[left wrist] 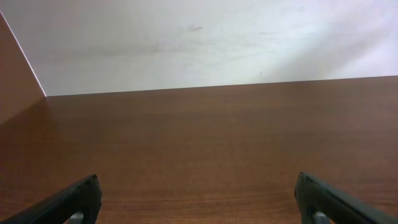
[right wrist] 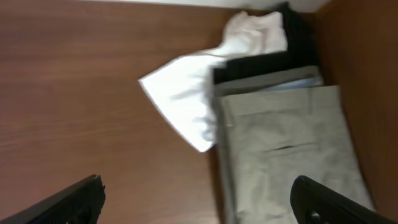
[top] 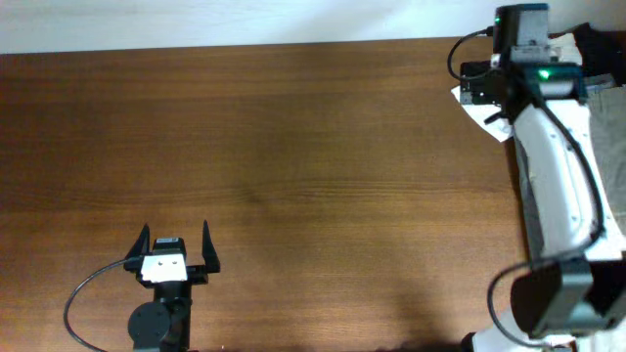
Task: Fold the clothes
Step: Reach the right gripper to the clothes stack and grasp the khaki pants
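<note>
The waistband corner is below my open right gripper, beside the white garment (right wrist: pixel 186 93), so next I need to lower my right gripper onto the khaki shorts' edge by the waistband corner (right wrist: pixel 229 117).
The clothes lie in a pile at the table's right edge, partly under my right arm (top: pixel 548 147). In the right wrist view folded khaki shorts (right wrist: pixel 286 143) lie on top, with a grey layer (right wrist: pixel 267 84), a black garment (right wrist: pixel 267 62) and a white garment (right wrist: pixel 186 93) spreading out to the left. In the overhead view the white garment (top: pixel 479 106), the khaki shorts (top: pixel 612 147) and the black garment (top: pixel 599 41) show. My right gripper (right wrist: pixel 199 199) is open and empty above the left edge of the shorts. My left gripper (top: pixel 176 235) is open and empty at the front left, far from the pile.
The brown wooden table (top: pixel 293 147) fills the overhead view. A pale wall (left wrist: pixel 199 37) stands behind its far edge in the left wrist view. A cable (top: pixel 83 293) loops beside the left gripper.
</note>
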Motion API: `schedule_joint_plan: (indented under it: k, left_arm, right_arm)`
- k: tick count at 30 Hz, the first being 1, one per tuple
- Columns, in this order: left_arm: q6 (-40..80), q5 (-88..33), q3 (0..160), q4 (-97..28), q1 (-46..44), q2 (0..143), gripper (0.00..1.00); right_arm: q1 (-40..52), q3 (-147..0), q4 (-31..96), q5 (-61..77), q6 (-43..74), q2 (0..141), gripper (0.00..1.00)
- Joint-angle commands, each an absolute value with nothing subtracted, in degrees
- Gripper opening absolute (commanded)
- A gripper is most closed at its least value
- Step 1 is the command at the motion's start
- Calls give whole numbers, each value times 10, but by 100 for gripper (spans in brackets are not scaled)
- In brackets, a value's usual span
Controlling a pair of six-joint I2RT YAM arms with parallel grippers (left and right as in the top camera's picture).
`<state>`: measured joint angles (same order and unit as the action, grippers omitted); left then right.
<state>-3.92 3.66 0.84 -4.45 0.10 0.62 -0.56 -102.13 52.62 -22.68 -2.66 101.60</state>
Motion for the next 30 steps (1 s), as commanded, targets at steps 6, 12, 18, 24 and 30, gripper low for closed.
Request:
schedule_joint_plan:
  k: [6, 12, 18, 24, 30]
  left_arm:
    - [-48, 43, 5, -43, 4, 3, 99]
    - [-48, 43, 5, -43, 4, 3, 99]
    - [-48, 43, 5, -43, 4, 3, 99]
    - [-48, 43, 5, -43, 4, 3, 99]
    - [-48, 43, 5, -43, 4, 3, 99]
  right_arm:
    - [-54, -1042, 459, -395, -68, 1181, 99]
    - [-106, -1042, 382, -456, -77, 1285, 99]
    - [-140, -1042, 365, -376, -75, 1307, 96]
    - [-134, -1042, 361, -300, -75, 1307, 99]
    - [-129, -1042, 355, -302, -82, 1307, 99]
